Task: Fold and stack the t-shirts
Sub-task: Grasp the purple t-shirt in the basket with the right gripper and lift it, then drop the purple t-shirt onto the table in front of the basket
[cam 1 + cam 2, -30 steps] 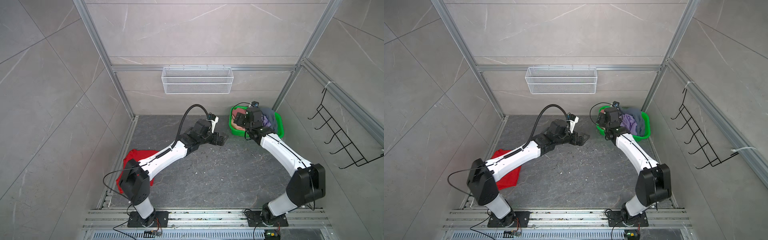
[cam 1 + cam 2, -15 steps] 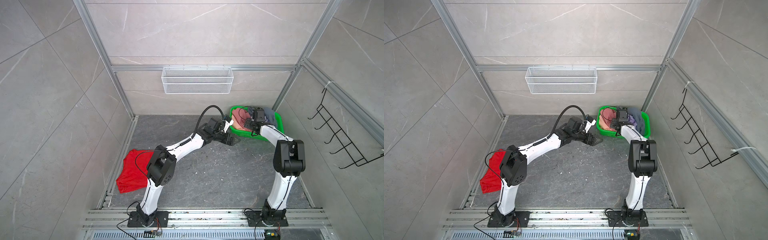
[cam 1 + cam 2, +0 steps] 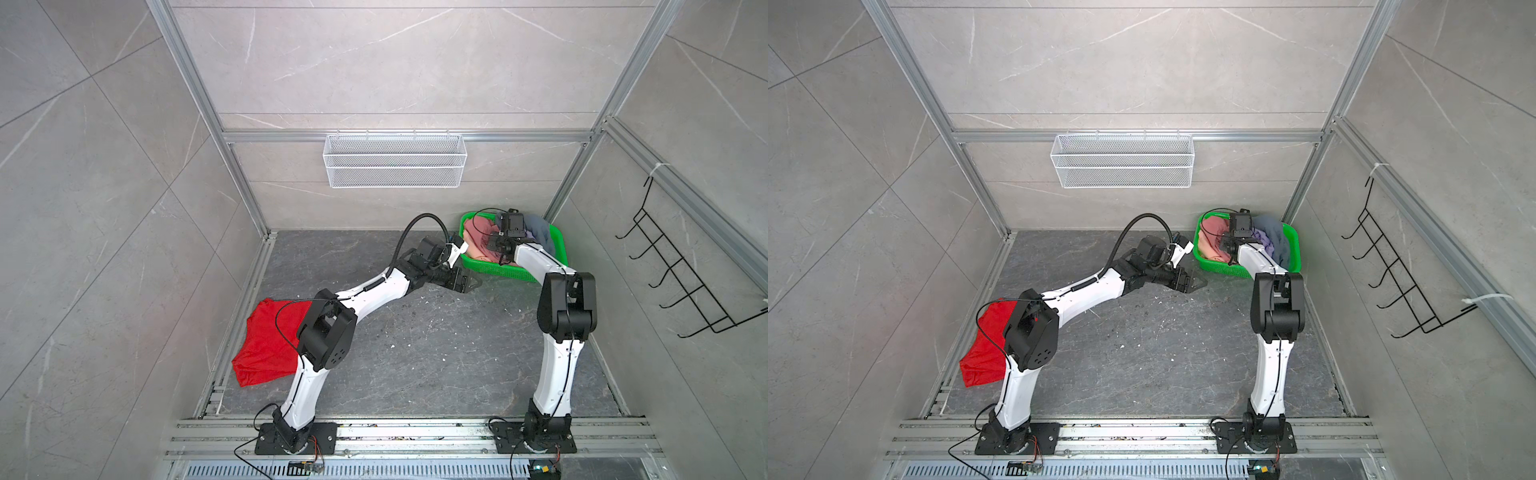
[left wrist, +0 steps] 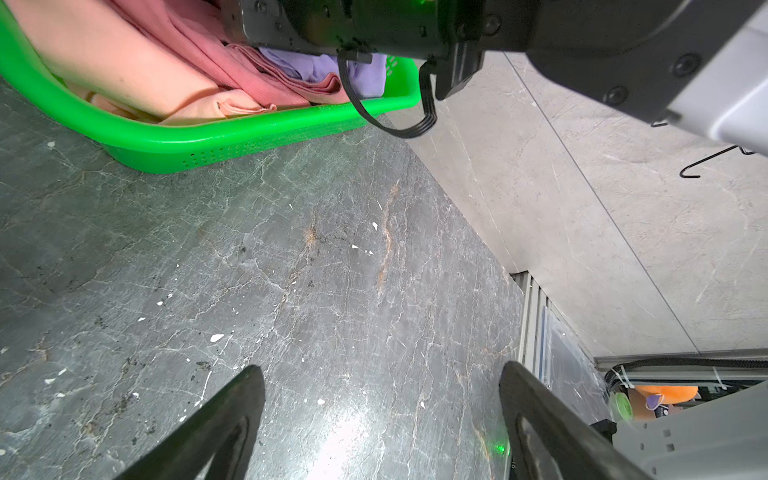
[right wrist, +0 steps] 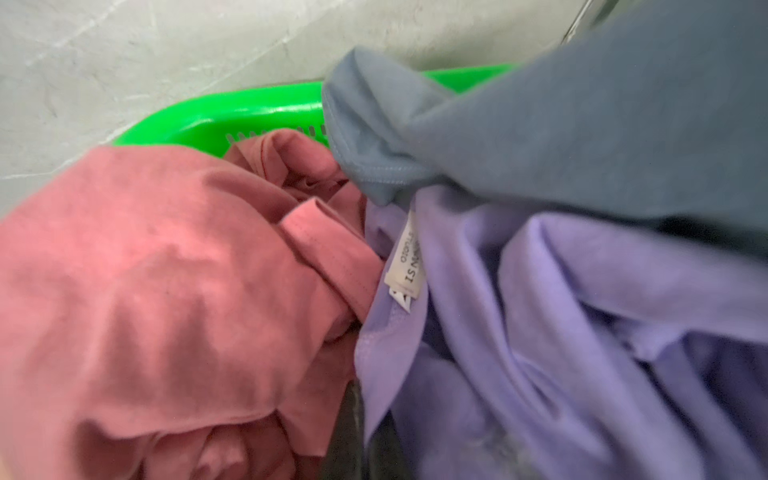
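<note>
I need to lift the lavender t-shirt (image 5: 540, 311) clear, swing my right gripper across toward my left gripper, lower and release it, as open stone table lies beyond the basket's rim there.
A green basket (image 3: 505, 271) (image 3: 1225, 272) at the back right holds several t-shirts. My right gripper (image 5: 365, 399) is down in it, shut on an edge of the lavender t-shirt (image 5: 540, 311), with the pink t-shirt (image 5: 145, 270) beside it and the grey-blue t-shirt (image 5: 582, 124) draped above. In both top views the right gripper (image 3: 500, 244) is mostly hidden under its wrist. My left gripper (image 4: 380, 374) (image 3: 471, 284) hangs open and empty over the stone table, just in front of the basket (image 4: 208, 141), where a peach t-shirt (image 4: 124, 62) shows. A red t-shirt (image 3: 266, 345) (image 3: 986, 345) lies at the table's left edge.
A white wire basket (image 3: 395, 166) hangs on the back wall. A black hook rack (image 3: 685, 282) is on the right wall. Aluminium rails (image 3: 374, 432) run along the front, with both arm bases on them.
My right gripper went deeper into the basket and shut on the lavender t-shirt. My left gripper moved right, up to the basket's front, staying open.
</note>
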Action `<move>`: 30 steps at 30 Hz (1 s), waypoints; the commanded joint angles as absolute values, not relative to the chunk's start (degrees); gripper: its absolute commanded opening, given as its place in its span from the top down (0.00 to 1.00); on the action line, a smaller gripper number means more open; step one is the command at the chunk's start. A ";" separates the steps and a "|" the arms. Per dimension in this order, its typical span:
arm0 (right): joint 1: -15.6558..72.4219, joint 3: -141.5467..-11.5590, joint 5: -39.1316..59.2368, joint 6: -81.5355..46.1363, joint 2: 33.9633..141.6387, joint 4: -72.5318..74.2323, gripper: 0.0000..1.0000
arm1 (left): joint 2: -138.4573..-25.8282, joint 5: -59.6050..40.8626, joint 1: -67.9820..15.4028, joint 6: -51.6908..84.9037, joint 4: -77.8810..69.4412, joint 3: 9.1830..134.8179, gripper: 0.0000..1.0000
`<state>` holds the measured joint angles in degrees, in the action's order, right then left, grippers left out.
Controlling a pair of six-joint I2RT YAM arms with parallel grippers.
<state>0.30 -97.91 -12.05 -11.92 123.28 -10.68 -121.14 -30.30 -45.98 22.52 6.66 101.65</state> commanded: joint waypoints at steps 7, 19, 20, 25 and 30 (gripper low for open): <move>0.51 -95.28 -9.51 -10.67 105.00 -9.89 1.00 | -114.77 -29.48 -45.70 24.66 3.31 98.00 0.11; 9.75 -115.63 8.03 -13.48 89.82 -22.89 1.00 | -99.17 -21.08 -43.04 26.96 2.41 85.01 0.12; 10.73 -118.80 9.16 -14.00 90.37 -23.84 1.00 | -98.05 -20.20 -42.59 27.24 2.56 83.78 0.12; 14.02 -130.71 15.31 -19.15 92.71 -25.00 1.00 | -89.51 -15.54 -39.99 28.27 3.21 77.02 0.12; 14.51 -127.34 14.77 -21.08 92.62 -24.79 1.00 | -80.12 -10.34 -39.38 26.16 5.10 71.01 0.11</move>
<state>14.24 -130.58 13.41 -18.46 90.96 -23.11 -85.97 -14.70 -39.20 27.42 4.97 72.49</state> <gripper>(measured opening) 0.054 0.890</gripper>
